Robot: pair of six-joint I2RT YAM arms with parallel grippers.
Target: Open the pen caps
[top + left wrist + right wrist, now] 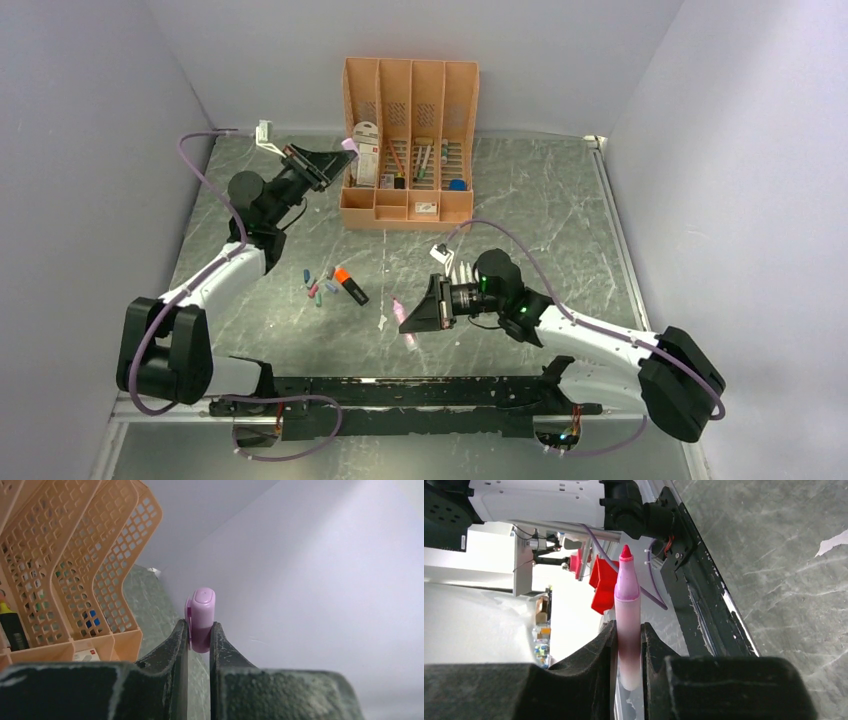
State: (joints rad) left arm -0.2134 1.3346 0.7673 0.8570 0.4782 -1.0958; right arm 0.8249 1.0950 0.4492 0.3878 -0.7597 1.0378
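My right gripper moves outward and down next, to release the uncapped marker on the tabletop beside the white markers.
My left gripper (338,155) is raised next to the organizer and is shut on a pink pen cap (349,145). In the left wrist view the cap (201,615) stands upright between the jaws of the left gripper (200,629), off its marker. My right gripper (418,313) hovers low over the table's middle, shut on the body of a pink marker (404,322). The right wrist view shows that marker (628,615) uncapped, its red tip bare, in the right gripper (628,630). Several small coloured caps lie beside an orange-capped black highlighter (349,284).
A peach desk organizer (408,205) with pens stands at the back centre, close to the left gripper (75,565). A black rail (400,393) runs along the near edge. A small white scrap (383,321) lies on the marble top. Grey walls close in on three sides.
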